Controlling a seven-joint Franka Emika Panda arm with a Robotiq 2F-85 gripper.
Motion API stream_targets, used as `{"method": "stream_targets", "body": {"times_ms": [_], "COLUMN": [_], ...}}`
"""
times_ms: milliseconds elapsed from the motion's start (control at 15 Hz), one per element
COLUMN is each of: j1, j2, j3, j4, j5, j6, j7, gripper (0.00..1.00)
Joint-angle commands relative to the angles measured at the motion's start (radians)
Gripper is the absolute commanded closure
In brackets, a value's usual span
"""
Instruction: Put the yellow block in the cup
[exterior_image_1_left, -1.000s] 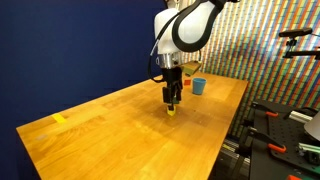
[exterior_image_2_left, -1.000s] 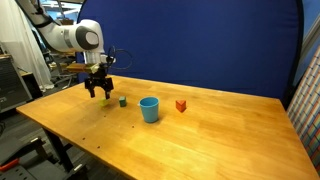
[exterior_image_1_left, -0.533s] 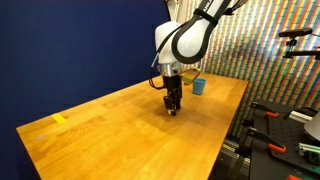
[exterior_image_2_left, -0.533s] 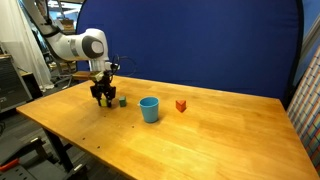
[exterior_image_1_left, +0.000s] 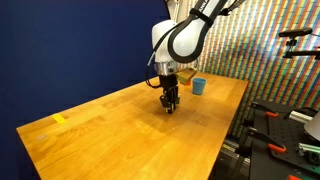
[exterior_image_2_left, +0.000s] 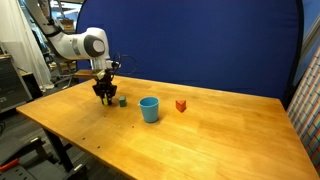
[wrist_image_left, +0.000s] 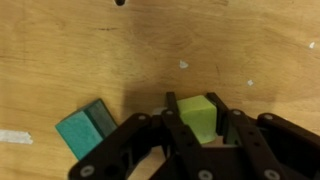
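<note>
The rim of the cup is higher, so next I should lift my gripper past the dark green block and over the light-blue cup's opening (exterior_image_2_left: 149, 101) to let go of the yellow block.
In the wrist view the yellow block (wrist_image_left: 196, 120) sits squeezed between the two black fingers of my gripper (wrist_image_left: 197, 110), which is shut on it down at the wooden tabletop. In both exterior views the gripper (exterior_image_1_left: 171, 104) (exterior_image_2_left: 103, 97) points straight down at the table and its fingers hide most of the block. The light-blue cup (exterior_image_2_left: 149, 109) (exterior_image_1_left: 200, 86) stands upright a short way from the gripper, apart from it.
A dark green block (wrist_image_left: 84, 128) (exterior_image_2_left: 122, 101) lies close beside the gripper, between it and the cup. A small red block (exterior_image_2_left: 181, 105) sits beyond the cup. A flat yellow piece (exterior_image_1_left: 60, 119) lies near a corner of the table. The table edge (exterior_image_1_left: 225, 140) faces equipment.
The gripper has dropped down over the yellow block, and its fingers have gone from wide open to shut around it. The cup and the other blocks have not moved.
</note>
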Motion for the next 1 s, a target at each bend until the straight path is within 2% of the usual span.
{"method": "stream_targets", "body": {"times_ms": [0, 200, 467, 733, 933], "j1": [0.023, 0.034, 0.029, -0.010, -0.059], "j2": [-0.049, -0.147, -0.266, -0.338, -0.368], "j3": [-0.059, -0.136, -0.228, -0.263, -0.262], "j4": [-0.017, -0.072, -0.111, -0.145, -0.194], "j5": [-0.034, -0.087, -0.221, -0.325, -0.327], "j6": [0.013, 0.021, 0.004, -0.013, -0.002], "j7": [0.083, 0.190, 0.354, 0.496, 0.578], "gripper": [0.83, 0.83, 0.83, 0.83, 0.83]}}
